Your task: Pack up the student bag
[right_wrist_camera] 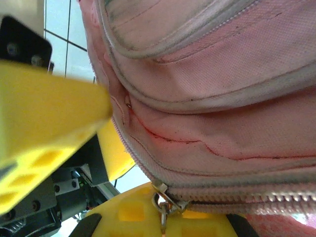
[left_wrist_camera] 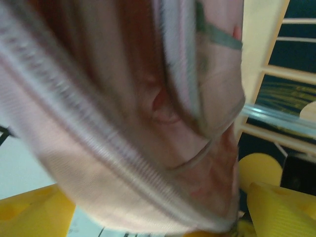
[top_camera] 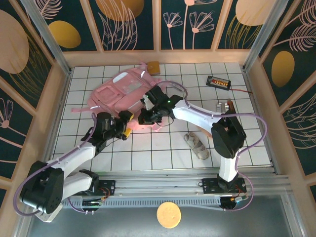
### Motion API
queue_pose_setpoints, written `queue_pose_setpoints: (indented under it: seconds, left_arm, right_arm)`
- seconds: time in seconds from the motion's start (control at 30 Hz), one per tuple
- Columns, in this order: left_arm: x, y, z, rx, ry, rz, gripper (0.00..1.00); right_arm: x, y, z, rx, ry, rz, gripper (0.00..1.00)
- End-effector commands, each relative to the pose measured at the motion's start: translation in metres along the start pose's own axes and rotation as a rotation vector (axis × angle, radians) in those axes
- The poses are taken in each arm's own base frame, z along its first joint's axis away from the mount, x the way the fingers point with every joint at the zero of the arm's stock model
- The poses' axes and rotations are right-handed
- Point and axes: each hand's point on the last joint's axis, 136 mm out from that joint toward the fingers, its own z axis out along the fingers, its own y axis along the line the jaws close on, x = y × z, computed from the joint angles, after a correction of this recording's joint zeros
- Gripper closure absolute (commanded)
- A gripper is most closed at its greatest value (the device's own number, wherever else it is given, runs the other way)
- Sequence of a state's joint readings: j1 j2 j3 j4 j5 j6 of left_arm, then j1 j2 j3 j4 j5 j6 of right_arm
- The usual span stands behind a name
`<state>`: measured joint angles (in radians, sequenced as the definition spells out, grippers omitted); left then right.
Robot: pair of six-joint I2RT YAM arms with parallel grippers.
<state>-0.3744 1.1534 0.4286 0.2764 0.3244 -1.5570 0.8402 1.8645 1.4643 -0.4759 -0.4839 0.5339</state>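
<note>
The zip runs on outward, away from my left gripper, so my right gripper needs to go that way next and then release the metal zip pull (right_wrist_camera: 165,202).
The student bag (top_camera: 122,91), a big soft pink backpack, lies on the tiled table left of centre. My right gripper (top_camera: 146,118) is at the bag's near edge. In the right wrist view it (right_wrist_camera: 163,217) is shut on the metal zip pull (right_wrist_camera: 165,202) at the end of the pink zip. My left gripper (top_camera: 127,128) sits just left of it, its yellow fingers (left_wrist_camera: 29,215) open on either side of a blurred fold of the bag (left_wrist_camera: 148,123). One of the left gripper's yellow fingers (right_wrist_camera: 44,123) looms close in the right wrist view.
A beige sandal (top_camera: 197,146) lies on the tiles to the right of the bag. A black device (top_camera: 218,82) with a cable sits at the back right, and a brown block (top_camera: 153,66) at the back wall. Wooden walls (top_camera: 59,98) ring the table.
</note>
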Motion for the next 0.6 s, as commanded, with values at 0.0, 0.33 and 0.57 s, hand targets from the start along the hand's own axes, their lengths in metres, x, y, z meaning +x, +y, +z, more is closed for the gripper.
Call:
queue_pose_setpoints:
  seconds: [0.0,0.33,0.57]
  left_arm:
    - [-0.003,-0.039,0.007,0.120,-0.007,-0.056,0.14]
    - [-0.002,-0.008,0.010,0.018,0.000,-0.005,1.00]
    - [-0.033,0.000,-0.031,-0.214,-0.088,0.367,1.00]
  right_arm:
    - [0.006,0.035,-0.007,-0.090,-0.014,-0.064,1.00]
    - [0.009,0.024,-0.006,0.004,0.010,-0.058,1.00]
    - [0.016,-0.035,-0.041,0.093,0.031,0.016,1.00]
